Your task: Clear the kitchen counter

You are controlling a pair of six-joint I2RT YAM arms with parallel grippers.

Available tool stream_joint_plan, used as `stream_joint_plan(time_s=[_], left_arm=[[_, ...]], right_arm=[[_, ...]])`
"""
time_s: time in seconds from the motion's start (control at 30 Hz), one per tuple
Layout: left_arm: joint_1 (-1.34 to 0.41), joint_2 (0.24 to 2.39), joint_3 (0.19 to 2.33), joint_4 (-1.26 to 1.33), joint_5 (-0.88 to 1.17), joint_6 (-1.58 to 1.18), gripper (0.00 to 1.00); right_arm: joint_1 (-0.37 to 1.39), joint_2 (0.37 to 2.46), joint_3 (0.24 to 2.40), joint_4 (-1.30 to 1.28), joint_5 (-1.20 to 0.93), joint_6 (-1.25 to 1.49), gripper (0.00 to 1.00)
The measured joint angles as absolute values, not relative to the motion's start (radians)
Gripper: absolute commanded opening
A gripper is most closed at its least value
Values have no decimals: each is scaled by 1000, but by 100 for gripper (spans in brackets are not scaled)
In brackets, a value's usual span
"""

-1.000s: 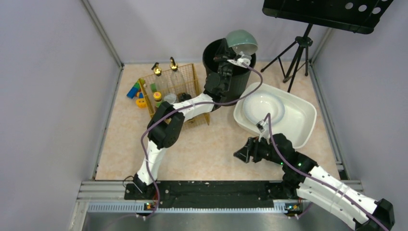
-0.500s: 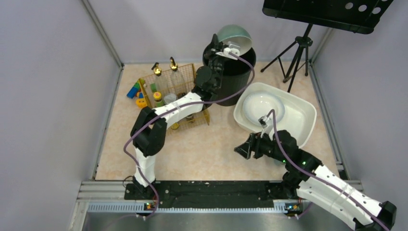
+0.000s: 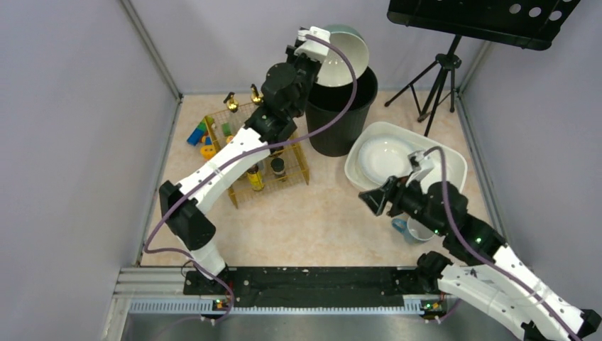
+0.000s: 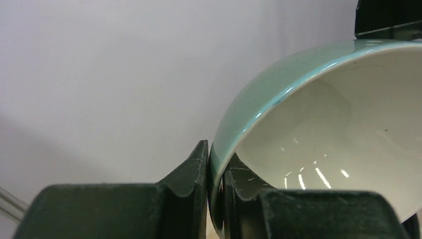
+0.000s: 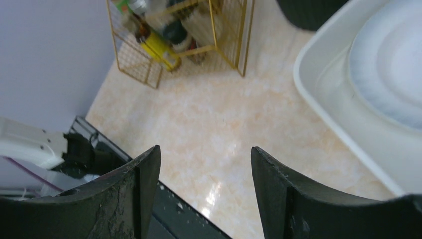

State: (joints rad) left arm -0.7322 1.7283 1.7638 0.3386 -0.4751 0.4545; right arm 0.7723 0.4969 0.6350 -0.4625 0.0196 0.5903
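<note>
My left gripper should move down and back next and level the bowl to let go of it over the bare counter beside the basket, because that spot is below and back from the gripper.
My left gripper is shut on the rim of a green bowl, held tilted on its side high over the black bin. In the left wrist view the fingers pinch the bowl's edge, its white inside facing the camera. My right gripper hangs open and empty over the beige kitchen counter, beside the white tub that holds a white plate. A blue cup shows partly under the right arm.
A gold wire basket with bottles stands at the back left, coloured toy blocks beside it. A tripod stands at the back right. In the right wrist view the counter, the tub's rim and the black front rail show.
The left arm has stretched out and swung the bowl up and to the left above the bin, turning its inside into view. The right arm has risen and shifted right, toward the tub.
</note>
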Motion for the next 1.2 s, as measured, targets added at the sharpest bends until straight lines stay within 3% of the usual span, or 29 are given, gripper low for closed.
stream_joint_plan(time_s=[0.2, 0.63, 0.93, 1.2], left_arm=[[-726, 1644, 1826, -23, -433, 278, 0], [-726, 1481, 1864, -630, -207, -133, 0], [-728, 1415, 1808, -799, -96, -272, 0], [-736, 1411, 1702, -868, -133, -295, 0]], right_arm=[[772, 558, 904, -497, 163, 528, 72], [772, 733, 1173, -532, 283, 394, 79], [772, 854, 1253, -512, 214, 386, 79], [774, 948, 1264, -493, 144, 407, 78]])
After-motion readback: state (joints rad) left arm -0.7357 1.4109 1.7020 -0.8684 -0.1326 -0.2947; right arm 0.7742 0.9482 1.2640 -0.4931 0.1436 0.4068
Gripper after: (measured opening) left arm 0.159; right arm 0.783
